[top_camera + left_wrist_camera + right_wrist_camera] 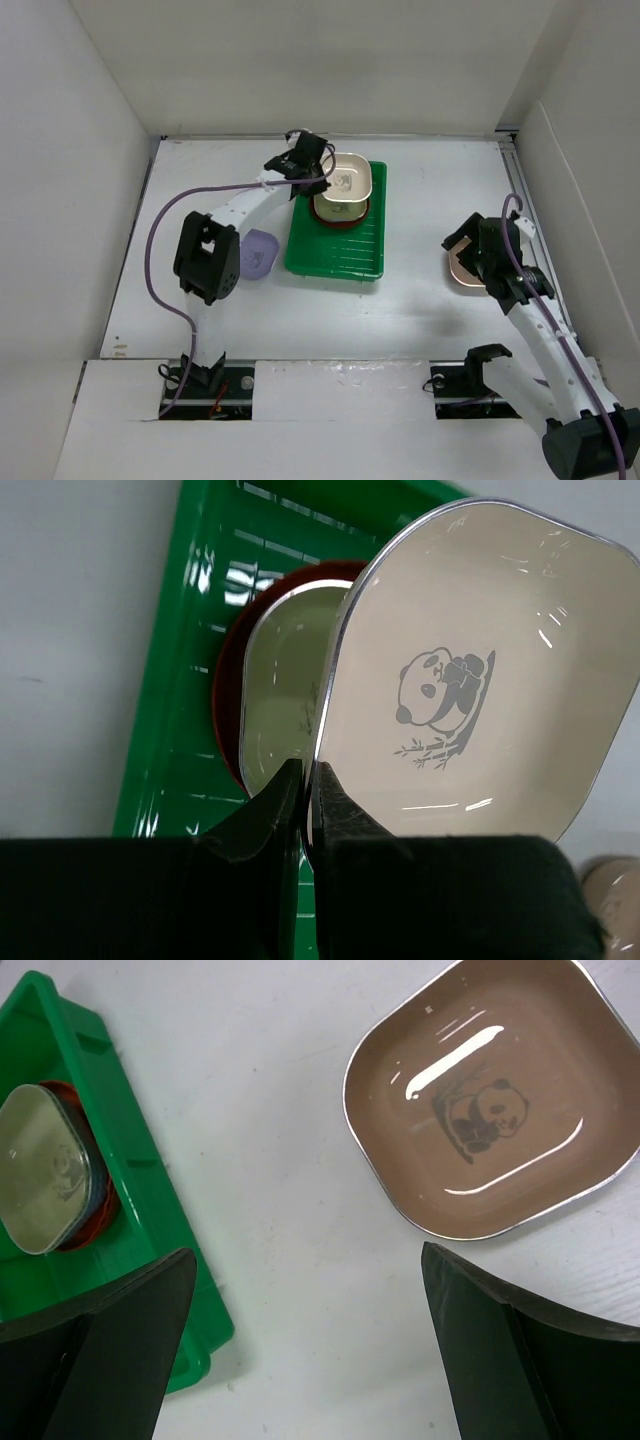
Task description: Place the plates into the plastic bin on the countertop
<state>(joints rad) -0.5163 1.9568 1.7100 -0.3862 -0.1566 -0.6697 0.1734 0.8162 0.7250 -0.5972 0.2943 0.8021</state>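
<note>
My right gripper comes down toward the right in the wrist view next, onto the tan-pink plate's bin-side rim [451,268] [378,1173], because my open fingers stand short of it.
My left gripper [306,162] [308,772] is shut on the rim of a cream plate [350,178] [480,680] with a panda print, holding it tilted above the far end of the green plastic bin [335,250] [165,730]. Under it in the bin a light green plate [285,690] rests on a red-orange plate [338,218] [226,695]. My right gripper [463,250] [310,1300] is open over the white countertop [420,200], just short of a tan-pink plate [462,276] [490,1110]. A lavender plate [260,252] lies left of the bin, partly behind my left arm.
White panels wall the countertop on the left, back and right. The bin's near corner [195,1345] sits close to my right gripper's left finger. My left arm's elbow [207,262] stands over the lavender plate's left side.
</note>
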